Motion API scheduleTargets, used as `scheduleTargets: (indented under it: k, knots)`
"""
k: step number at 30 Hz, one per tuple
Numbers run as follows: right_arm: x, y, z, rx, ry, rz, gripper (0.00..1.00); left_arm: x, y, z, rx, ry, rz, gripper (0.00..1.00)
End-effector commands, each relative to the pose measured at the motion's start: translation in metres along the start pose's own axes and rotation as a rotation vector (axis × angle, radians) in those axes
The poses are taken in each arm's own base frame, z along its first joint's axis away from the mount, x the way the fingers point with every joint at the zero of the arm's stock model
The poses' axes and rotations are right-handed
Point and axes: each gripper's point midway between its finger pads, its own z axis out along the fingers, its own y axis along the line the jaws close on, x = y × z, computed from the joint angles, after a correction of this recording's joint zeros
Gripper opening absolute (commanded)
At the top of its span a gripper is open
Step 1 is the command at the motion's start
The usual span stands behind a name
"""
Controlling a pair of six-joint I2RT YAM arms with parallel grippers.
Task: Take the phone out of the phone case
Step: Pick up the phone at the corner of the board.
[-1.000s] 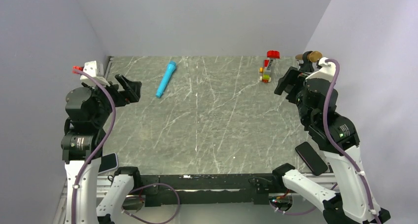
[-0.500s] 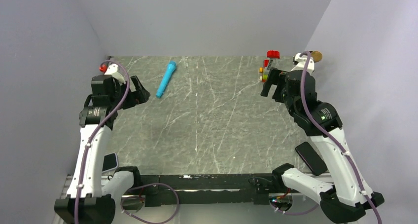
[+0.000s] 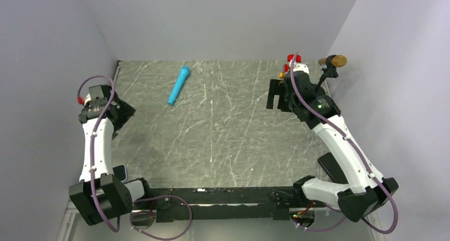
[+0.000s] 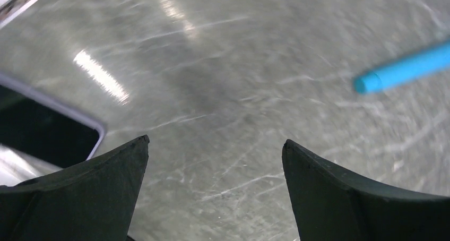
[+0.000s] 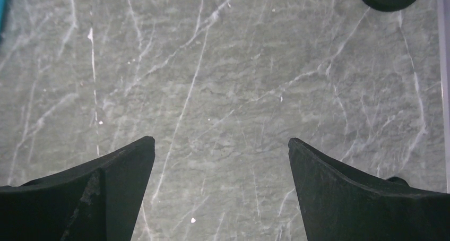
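The left gripper should next pull back, lower and turn so that its fingers are on both sides of the end of the phone case (image 3: 119,173) (image 4: 79,141) nearer the arm's base, because the phone case's long edges are slanted to the fingers.
The phone case (image 3: 119,173), a pale-rimmed shell with the black phone in it, lies flat at the near left beside the left arm's base. It also shows at the left edge of the left wrist view (image 4: 45,129), partly cut off. My left gripper (image 3: 123,117) is open and empty over the left side of the table, well away from the case; its jaws (image 4: 215,143) stand wide apart over bare table. My right gripper (image 3: 275,96) is open and empty over the far right of the table, its jaws (image 5: 221,141) wide apart above bare surface.
A blue flashlight (image 3: 179,85) lies at the far left-centre and shows in the left wrist view (image 4: 406,66). A black slab (image 3: 330,165) lies at the near right, partly behind the right arm. A red-capped item (image 3: 293,58) and a brown-tipped tool (image 3: 334,60) stand at the far right corner.
Both arms have come down from their raised poses. The left gripper swung down and left; the right gripper moved left toward the table's middle. Both stayed open.
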Motion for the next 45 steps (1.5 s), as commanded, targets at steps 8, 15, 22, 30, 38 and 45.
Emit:
scheduleTargets:
  k: [8,15,22,30,38,45]
  knots:
    - [0.007,0.013,0.012,-0.038,0.060,-0.033,1.00,0.061,0.143,-0.004,-0.663,0.113,-0.600,0.99]
    - [0.004,0.023,0.013,-0.086,0.057,-0.042,1.00,0.076,0.179,-0.001,-0.679,0.025,-0.709,0.99]
    - [0.005,0.034,0.011,-0.151,0.066,-0.039,1.00,0.079,0.197,0.010,-0.659,0.011,-0.794,0.99]
    - [0.003,0.040,0.003,-0.203,0.043,-0.036,1.00,0.078,0.207,0.028,-0.629,0.040,-0.867,0.99]
    - [0.003,0.047,0.004,-0.237,0.050,-0.026,1.00,0.089,0.213,0.038,-0.642,0.055,-0.879,0.99]
    - [0.006,0.052,0.005,-0.267,0.054,-0.015,1.00,0.096,0.218,0.043,-0.673,0.087,-0.913,0.99]
